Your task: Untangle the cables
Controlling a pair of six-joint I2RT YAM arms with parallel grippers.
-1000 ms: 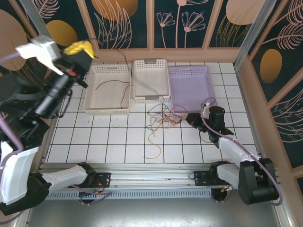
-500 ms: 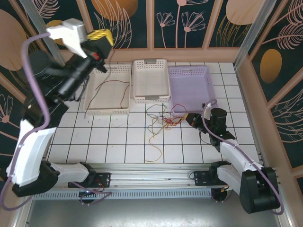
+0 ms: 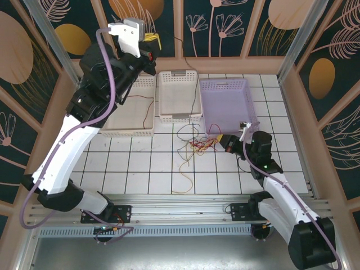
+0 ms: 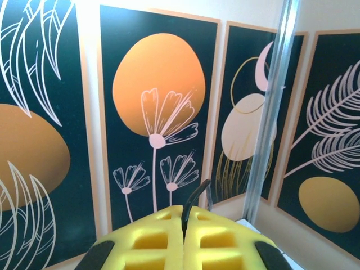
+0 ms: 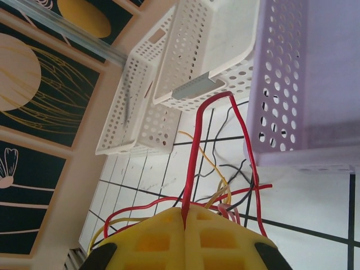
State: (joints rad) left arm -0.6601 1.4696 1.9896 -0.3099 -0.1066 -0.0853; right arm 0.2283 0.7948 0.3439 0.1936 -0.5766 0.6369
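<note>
The smaller white basket is below my left gripper, so I will next lower the gripper over the basket's empty bottom and release the black cable [image 4: 194,200] clear of the tangle.
The cables lie as a tangle [image 3: 195,143] of red, black and yellow wires on the white tiles in front of the baskets. One yellow strand [image 3: 183,179] trails toward the near edge. My right gripper [image 3: 225,141] rests low at the tangle's right side, yellow pads shut on a red cable [image 5: 194,152] that loops up toward the purple basket. My left gripper [image 3: 152,40] is raised high at the back wall, above the baskets. Its pads [image 4: 163,242] are shut on a black cable [image 4: 194,200], whose short end pokes out above them.
Three baskets stand in a row at the back: a white one [image 3: 110,112] holding a red cable [image 3: 147,107], a smaller white one [image 3: 163,95], and a purple one [image 3: 247,101]. Wooden-framed patterned walls close in the back and sides.
The left arm has swung from the far left down and rightward to the back wall, still shut on the black cable. The right gripper has barely shifted.
</note>
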